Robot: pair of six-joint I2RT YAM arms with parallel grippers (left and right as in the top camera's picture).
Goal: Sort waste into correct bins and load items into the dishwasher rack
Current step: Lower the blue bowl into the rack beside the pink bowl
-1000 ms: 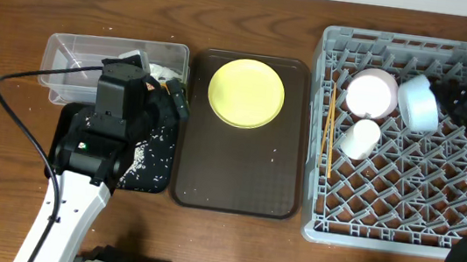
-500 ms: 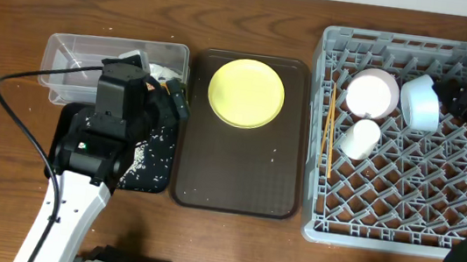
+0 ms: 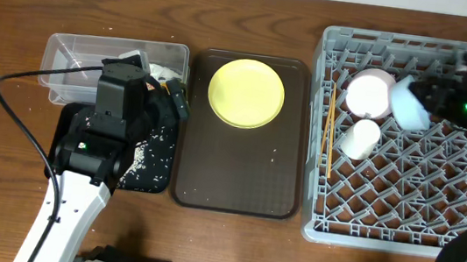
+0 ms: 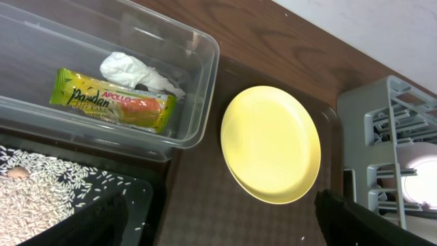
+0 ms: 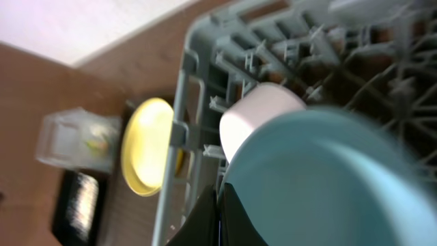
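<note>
My right gripper will next move back and down, turn its fingers downward and let go of the bowl's rim, because the rack spot beside the white cup is empty.
My right gripper [image 3: 434, 94] is shut on the rim of the light blue bowl [image 3: 404, 106], holding it tilted in the grey dishwasher rack [image 3: 399, 229] beside the white bowl [image 3: 370, 92]. In the right wrist view the fingers [image 5: 218, 212] pinch the blue bowl [image 5: 321, 178]. The white cup [image 3: 360, 138] and the chopsticks [image 3: 331, 129] are in the rack. The yellow-green plate [image 3: 247, 93] lies on the brown tray. My left gripper [image 4: 225, 229] is open and empty above the black tray's right edge. The wrapper [image 4: 113, 99] and tissue [image 4: 136, 72] lie in the clear tub [image 3: 64, 72]. Rice [image 4: 41, 198] covers the black tray [image 3: 154, 170].
The brown serving tray [image 3: 238, 171] sits between the bins and the rack, with a few stray rice grains on it. My left arm and its black cable [image 3: 14, 124] lie over the black tray. The wooden table [image 3: 247, 13] runs behind everything.
My right gripper has moved left with the light blue bowl, bringing it closer to the white bowl. The left arm has not moved.
</note>
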